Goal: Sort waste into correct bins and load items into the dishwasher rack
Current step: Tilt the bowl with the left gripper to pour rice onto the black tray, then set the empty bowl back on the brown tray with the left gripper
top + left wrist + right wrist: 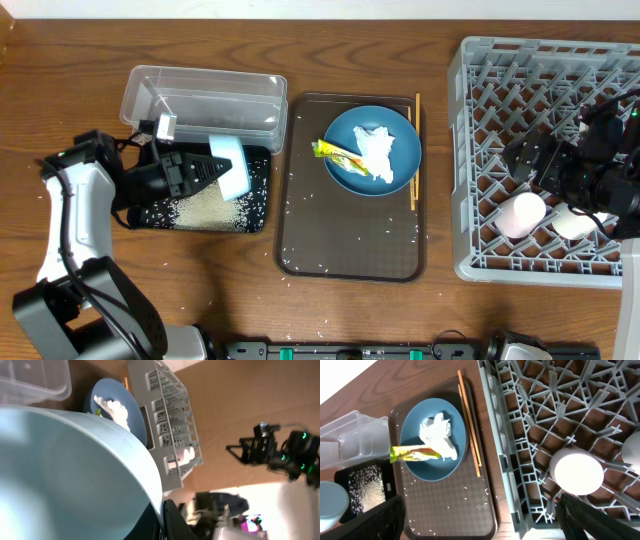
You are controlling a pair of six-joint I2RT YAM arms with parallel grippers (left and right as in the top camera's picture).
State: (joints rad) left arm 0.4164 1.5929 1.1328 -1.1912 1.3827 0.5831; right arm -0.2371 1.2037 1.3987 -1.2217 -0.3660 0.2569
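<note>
Next I should swing my left gripper down and to the right in the overhead view to release the bowl (233,166) on the brown tray's near part, bare of dishes.
My left gripper (213,168) is shut on the rim of the light blue bowl (233,166), holding it tilted over the shallow black tray (258,205), which holds rice grains (205,208). In the left wrist view the bowl (60,470) fills the lower left of the frame, with the fingers (164,519) clamping its rim. The dark blue dish (395,125) on the brown tray carries the crumpled napkin (378,150) and the yellow-green wrapper (338,153). The chopsticks (414,150) lie beside it. My right gripper (527,157) is open and empty over the grey rack (540,75). The rack holds the pink cup (521,215) and the whitish cup (573,222).
The clear tub (205,100) stands behind the black tray. The brown serving tray (350,235) has loose rice grains (330,262) scattered on it. A few grains lie on the wooden table near the front edge.
</note>
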